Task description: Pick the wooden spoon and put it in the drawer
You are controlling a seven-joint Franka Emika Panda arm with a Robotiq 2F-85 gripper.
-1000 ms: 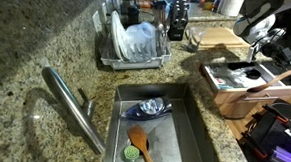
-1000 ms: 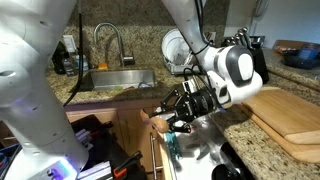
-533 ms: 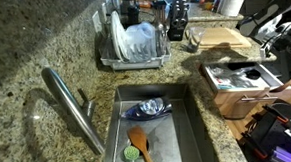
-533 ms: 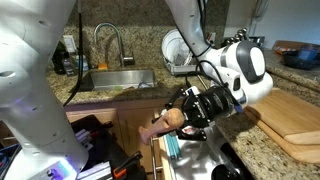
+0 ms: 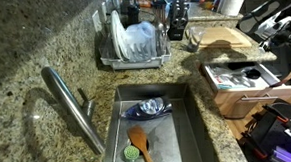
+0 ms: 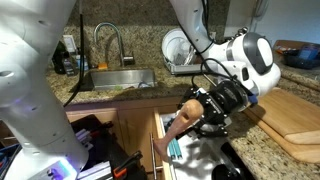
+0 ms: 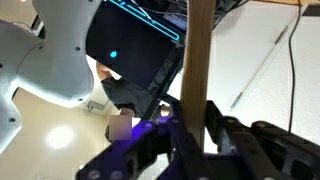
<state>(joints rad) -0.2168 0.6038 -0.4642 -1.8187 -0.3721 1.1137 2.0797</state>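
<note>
The robot's gripper will move toward the cutting board and turn to release the spoon over the drawer's white bottom, because there is bare space beside the teal utensils.
My gripper point(image 6: 208, 108) is shut on the wooden spoon point(image 6: 183, 116) and holds it tilted above the open drawer point(image 6: 157, 150). The drawer has light wooden sides and a white inside. In the wrist view the spoon's pale handle point(image 7: 197, 50) runs straight up from between my closed fingers point(image 7: 195, 125). In an exterior view my gripper point(image 5: 268, 29) hangs above and behind the drawer point(image 5: 214, 83); the spoon is too small to make out there.
The steel sink point(image 5: 191, 129) holds an orange-tan spoon, a round green item point(image 5: 139, 145) and a blue item point(image 5: 147, 109). A faucet point(image 5: 72, 105), a dish rack point(image 5: 134, 44) and a wooden cutting board point(image 6: 285, 112) stand on the granite counter. Teal utensils point(image 6: 172, 148) lie in the drawer.
My gripper has carried the wooden spoon up and farther over the drawer, away from the sink side. The spoon has tilted more upright.
</note>
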